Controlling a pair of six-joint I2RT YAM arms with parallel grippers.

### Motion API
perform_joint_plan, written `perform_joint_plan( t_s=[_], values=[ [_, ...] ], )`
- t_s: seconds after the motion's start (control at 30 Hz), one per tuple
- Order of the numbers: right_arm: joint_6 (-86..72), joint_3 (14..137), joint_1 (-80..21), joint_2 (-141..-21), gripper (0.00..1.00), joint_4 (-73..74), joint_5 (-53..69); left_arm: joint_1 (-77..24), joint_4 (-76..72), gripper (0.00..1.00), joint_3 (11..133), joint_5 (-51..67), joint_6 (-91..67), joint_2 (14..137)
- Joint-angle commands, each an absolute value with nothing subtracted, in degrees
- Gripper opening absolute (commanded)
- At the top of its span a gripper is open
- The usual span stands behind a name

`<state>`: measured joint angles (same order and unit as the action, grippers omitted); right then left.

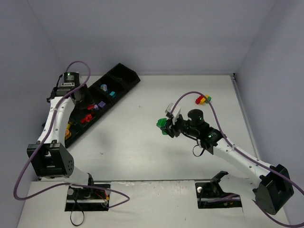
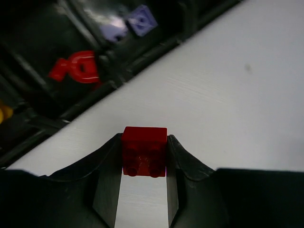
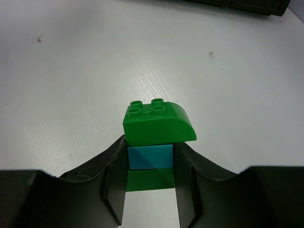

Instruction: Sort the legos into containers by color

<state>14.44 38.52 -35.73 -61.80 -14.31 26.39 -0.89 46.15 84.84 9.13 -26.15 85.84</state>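
My left gripper is higher than the container already holding red (image 1: pixel 80 117) (image 2: pixel 69 71), which is to its left in the top view. Next it needs to lower to that side and let go over the container.
My left gripper (image 2: pixel 144 140) is shut on a small red lego (image 2: pixel 144 135) and holds it over the white table, just beside the long black tray (image 2: pixel 142 54). In the top view this gripper (image 1: pixel 79 97) hangs over the tray (image 1: pixel 128 80). Its containers hold a red lego (image 2: pixel 76 69), a lilac one (image 2: pixel 141 20), teal (image 1: pixel 112 94) and orange (image 1: pixel 69 128). My right gripper (image 1: pixel 166 126) is shut on a stuck-together stack, with a rounded green lego (image 3: pixel 159 123) on top, a teal one (image 3: pixel 150 157) between the fingers and a green one below.
A small red, yellow and green clump (image 1: pixel 203 99) lies on the table at the far right, near the right wall. The tray's end (image 3: pixel 247 4) shows at the top of the right wrist view. White walls close the table in on three sides.
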Motion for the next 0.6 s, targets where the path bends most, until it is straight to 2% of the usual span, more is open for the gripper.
perform_joint_plan(
  t_s=[0.0, 0.3, 0.57],
  values=[
    [13.98, 39.64, -35.86, -60.29, 0.00, -17.40, 27.07, 4.72, 43.43, 0.15, 83.06, -1.85, -25.58, 85.69],
    [13.97, 39.02, -35.86, -58.45, 0.00, -17.31, 27.33, 10.98, 39.99, 0.32, 88.14, -6.23, -27.51, 98.78],
    [13.97, 38.76, -35.86, -57.66, 0.00, -16.61, 27.33, 11.25, 38.32, 0.58, 91.14, -5.89, -27.60, 104.77]
  ],
)
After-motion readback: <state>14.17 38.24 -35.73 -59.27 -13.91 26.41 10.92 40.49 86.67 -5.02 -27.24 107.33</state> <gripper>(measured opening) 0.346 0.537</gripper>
